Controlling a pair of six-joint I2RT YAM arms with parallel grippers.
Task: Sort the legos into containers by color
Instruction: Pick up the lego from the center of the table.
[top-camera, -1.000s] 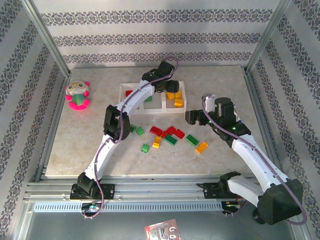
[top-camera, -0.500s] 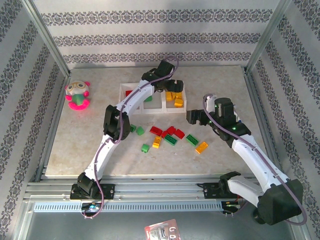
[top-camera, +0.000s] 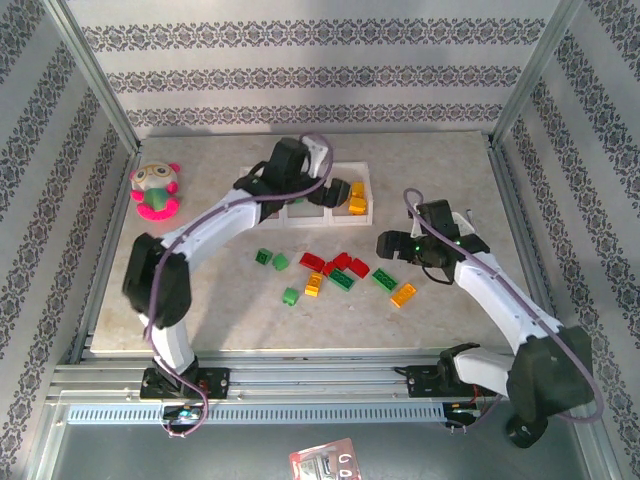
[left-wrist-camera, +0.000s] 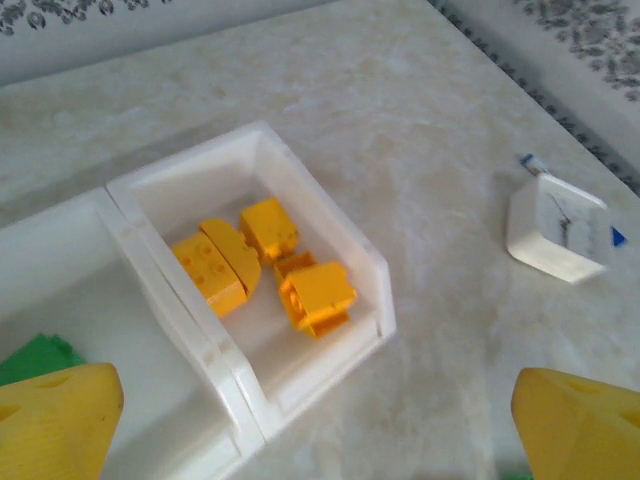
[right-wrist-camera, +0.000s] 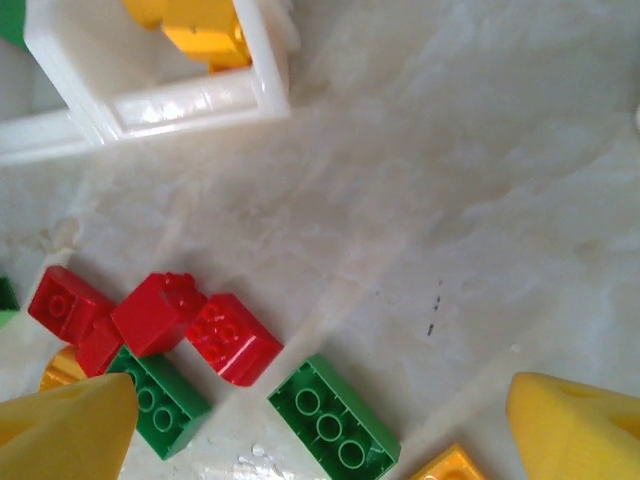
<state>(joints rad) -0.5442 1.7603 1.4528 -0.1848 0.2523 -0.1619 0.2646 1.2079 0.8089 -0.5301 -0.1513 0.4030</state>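
Note:
The robot's right gripper needs to move down and back over the green lego and turn to straddle the lego's long sides, because the lego lies at a slant below and back from the gripper.
The white tray lies at the back middle, and its right compartment holds several yellow-orange bricks. A green brick shows in the middle compartment. My left gripper hovers over the tray's near right edge, open and empty. Loose bricks lie in front of the tray: red ones, green ones and two orange ones. My right gripper hangs open above a green brick, right of the red bricks, holding nothing.
A pink-and-green plush toy sits at the back left. A small white block rests on the table to the right of the tray. Metal frame posts and patterned walls close in the table's sides and back.
The left arm has swung its elbow out to the left, its jaws have opened, and its gripper has risen above the tray. The right gripper has sunk slightly toward the loose bricks.

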